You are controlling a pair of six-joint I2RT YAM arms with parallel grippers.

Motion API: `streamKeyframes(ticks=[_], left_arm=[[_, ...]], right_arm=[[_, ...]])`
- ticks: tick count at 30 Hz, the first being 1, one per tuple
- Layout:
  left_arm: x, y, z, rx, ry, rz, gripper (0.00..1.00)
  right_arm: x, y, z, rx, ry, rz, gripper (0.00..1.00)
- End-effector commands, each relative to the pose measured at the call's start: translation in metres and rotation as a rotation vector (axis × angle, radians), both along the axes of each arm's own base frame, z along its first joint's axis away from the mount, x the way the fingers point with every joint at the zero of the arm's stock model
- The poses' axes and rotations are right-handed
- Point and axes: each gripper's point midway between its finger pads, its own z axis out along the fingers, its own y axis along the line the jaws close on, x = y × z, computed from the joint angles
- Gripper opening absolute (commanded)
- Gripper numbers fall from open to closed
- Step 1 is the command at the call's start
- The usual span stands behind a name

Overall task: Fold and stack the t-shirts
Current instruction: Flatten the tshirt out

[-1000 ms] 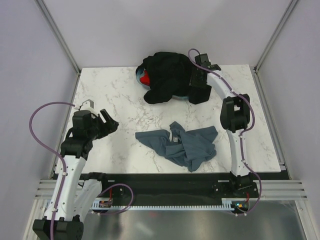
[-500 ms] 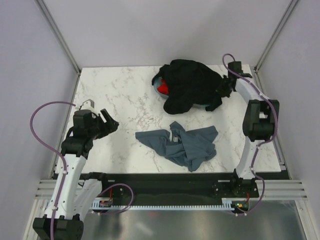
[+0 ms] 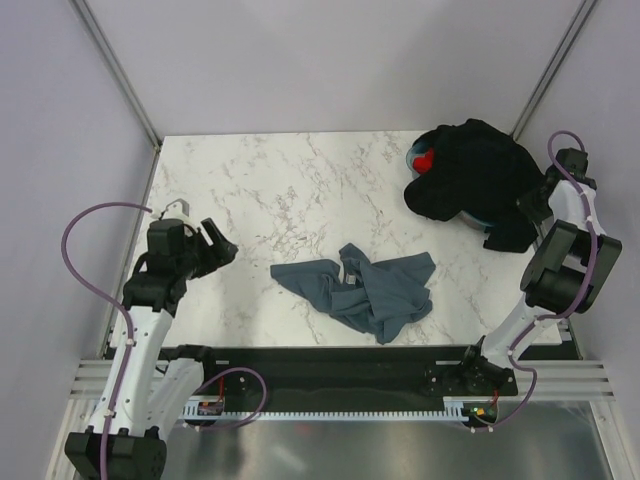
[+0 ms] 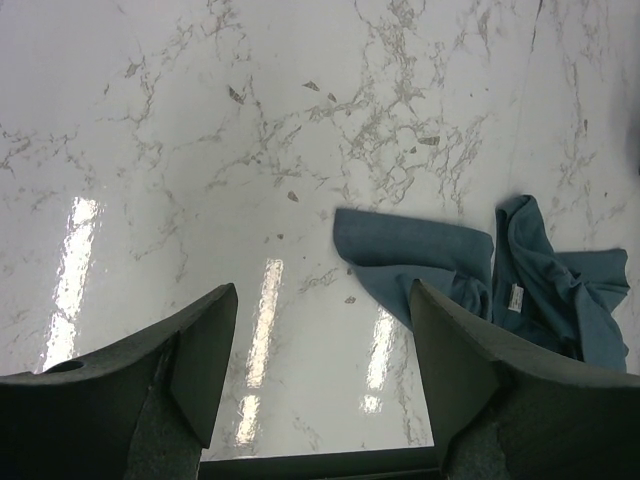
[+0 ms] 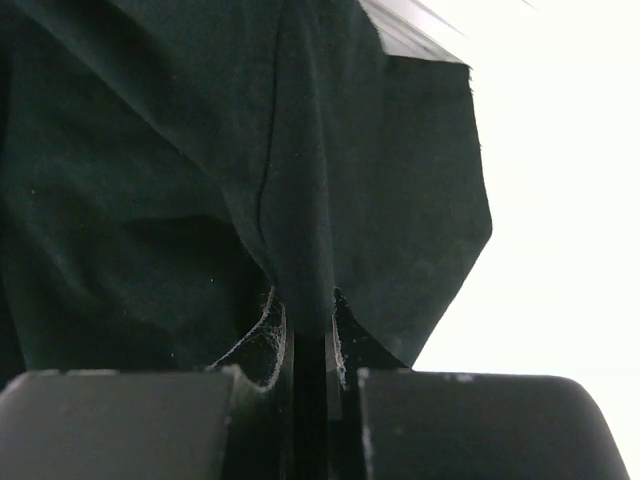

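Note:
The black t-shirts' fold goes outward toward the grey wall next, pulled and released by my right gripper. The black t-shirt heap stands short of the table's back corner.
A crumpled slate blue-grey t-shirt [image 3: 365, 285] lies on the marble table near the front middle; it also shows at the right of the left wrist view [image 4: 480, 275]. A heap of black t-shirts [image 3: 470, 180] sits at the back right, over a blue container with something red [image 3: 424, 160] in it. My right gripper [image 3: 533, 200] is shut on a fold of black t-shirt cloth [image 5: 300, 200], which fills the right wrist view. My left gripper [image 3: 222, 247] is open and empty above the table's left side, well left of the blue-grey shirt.
The blue container's rim [image 3: 478, 220] peeks out under the black heap near the table's right edge. Purple cables loop off both arms. Grey walls and metal posts enclose the marble table [image 3: 260, 200].
My right arm has swung from the back middle to the back right, dragging the black heap and the blue container with it. The left arm and the blue-grey shirt have not moved.

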Motion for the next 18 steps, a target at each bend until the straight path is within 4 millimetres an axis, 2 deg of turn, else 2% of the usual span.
streamKeyframes(ticks=[1,2,5,7,8,11,13,14,16,17,18], left_arm=[[0.002,-0.005,0.002,-0.019,-0.003,-0.018,0.77],[0.002,-0.005,0.001,-0.017,0.0,-0.019,0.76],[0.002,-0.006,-0.001,-0.017,0.009,-0.02,0.76],[0.003,-0.006,-0.003,-0.016,0.017,-0.02,0.76],[0.003,-0.006,-0.004,-0.015,0.021,-0.02,0.75],[0.003,-0.005,-0.006,-0.012,0.032,-0.014,0.75],[0.003,-0.005,-0.007,-0.011,0.038,-0.014,0.75],[0.003,-0.004,-0.008,-0.009,0.04,-0.012,0.75],[0.003,-0.005,-0.009,-0.01,0.046,-0.013,0.75],[0.003,-0.005,-0.01,-0.012,0.048,-0.015,0.74],[0.004,-0.006,-0.01,-0.012,0.051,-0.019,0.74]], right_arm=[[0.036,-0.028,0.03,-0.097,-0.089,-0.083,0.0],[0.043,-0.03,0.027,-0.092,-0.093,-0.088,0.0],[0.061,-0.035,0.049,-0.084,-0.199,-0.142,0.0],[0.056,-0.036,0.047,-0.038,-0.251,-0.195,0.0],[0.055,-0.045,0.061,-0.015,-0.33,-0.243,0.0],[0.041,-0.057,0.059,0.029,-0.354,-0.362,0.0],[0.039,-0.062,0.059,0.026,-0.367,-0.413,0.0],[0.047,-0.066,0.065,0.022,-0.417,-0.415,0.0],[0.06,-0.065,0.063,0.057,-0.463,-0.416,0.0],[0.067,-0.068,0.053,0.064,-0.451,-0.417,0.0],[0.079,-0.074,0.063,0.057,-0.476,-0.402,0.0]])
